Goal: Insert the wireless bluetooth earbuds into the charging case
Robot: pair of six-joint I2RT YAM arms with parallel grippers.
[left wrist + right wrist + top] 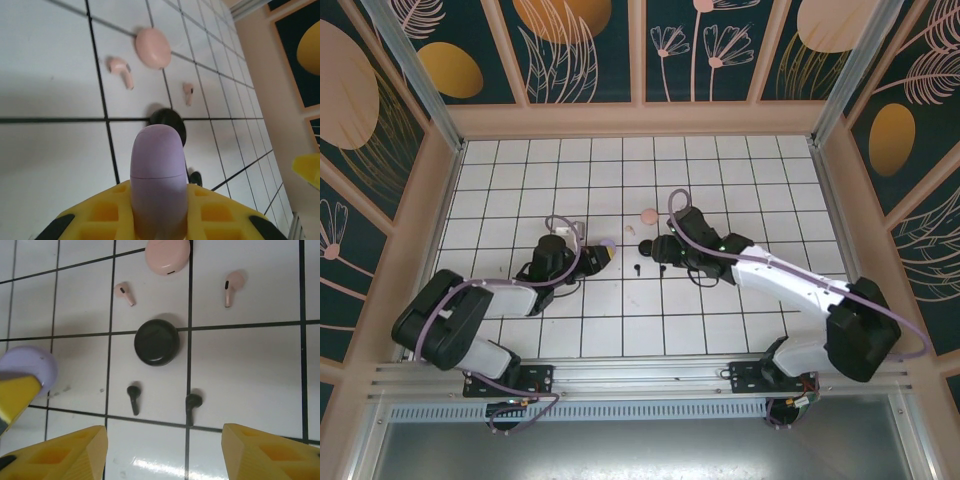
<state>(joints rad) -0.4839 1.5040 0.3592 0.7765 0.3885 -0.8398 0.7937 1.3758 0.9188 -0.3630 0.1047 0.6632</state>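
Observation:
The left gripper needs to bring the light purple charging case (158,175) down next onto a bare patch of tile (84,175) below, beside the black earbuds, and let go of it there, since there is room.
My left gripper (160,200) is shut on a light purple charging case (158,175), closed and standing up between the yellow fingers; from above it shows at the gripper's tip (608,243). My right gripper (165,450) hangs open over the tiles, nothing between its fingers. Just beyond it lie two black earbuds (133,397) (191,405), and past them a closed black charging case (156,342). Farther on lie two pale pink earbuds (124,292) (231,286) on either side of a closed pink charging case (167,255). The purple case (27,367) sits at the left edge.
The white tiled floor (740,180) is walled by a wooden frame (640,120). The two grippers (603,252) (655,250) stand close together mid-table, with the pink case (647,215) just behind them.

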